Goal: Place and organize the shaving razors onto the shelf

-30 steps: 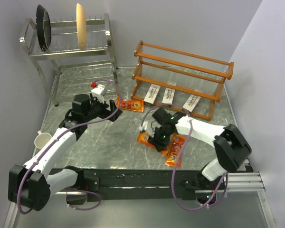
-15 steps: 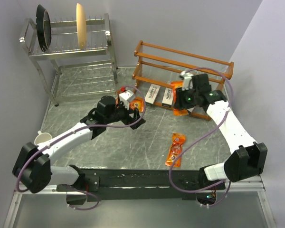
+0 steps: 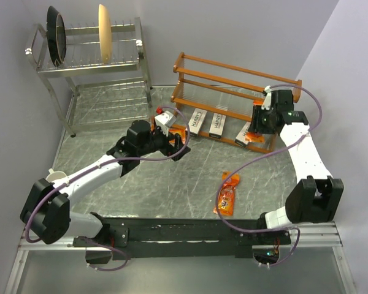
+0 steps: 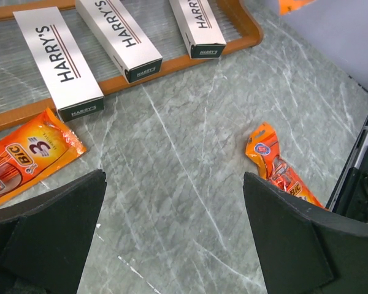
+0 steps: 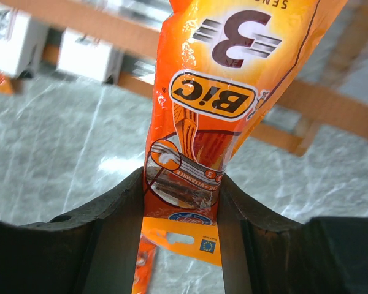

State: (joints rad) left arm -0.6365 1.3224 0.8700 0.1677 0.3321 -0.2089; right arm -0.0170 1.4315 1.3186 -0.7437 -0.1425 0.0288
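Observation:
The right gripper moves outward next and slides the pack onto the upper level's nearest end (image 3: 250,105), then releases it, as the upper level above the boxes is empty.
Three pale-grey HARRY'S boxes (image 3: 197,120) (image 3: 219,124) (image 3: 245,131) lie side by side on the bottom tier of the orange-brown shelf (image 3: 233,78). They also show in the left wrist view (image 4: 58,61) (image 4: 116,37) (image 4: 197,24). My right gripper (image 3: 257,127) is shut on an orange BIC pack (image 5: 202,122) and holds it at the shelf's right end. My left gripper (image 3: 176,145) is open and empty above the table (image 4: 175,226). One orange pack (image 4: 27,156) lies just in front of the shelf's left part, beside my left gripper. Another orange pack (image 3: 227,193) lies on the table near the front.
A tall steel dish rack (image 3: 92,61) with a dark pan and a pale plate stands at the back left. A white cup (image 3: 54,179) sits at the table's left edge. Walls close in on both sides.
My right gripper has carried the orange pack rightward to the shelf's right end. My left gripper has shifted slightly right and stays open.

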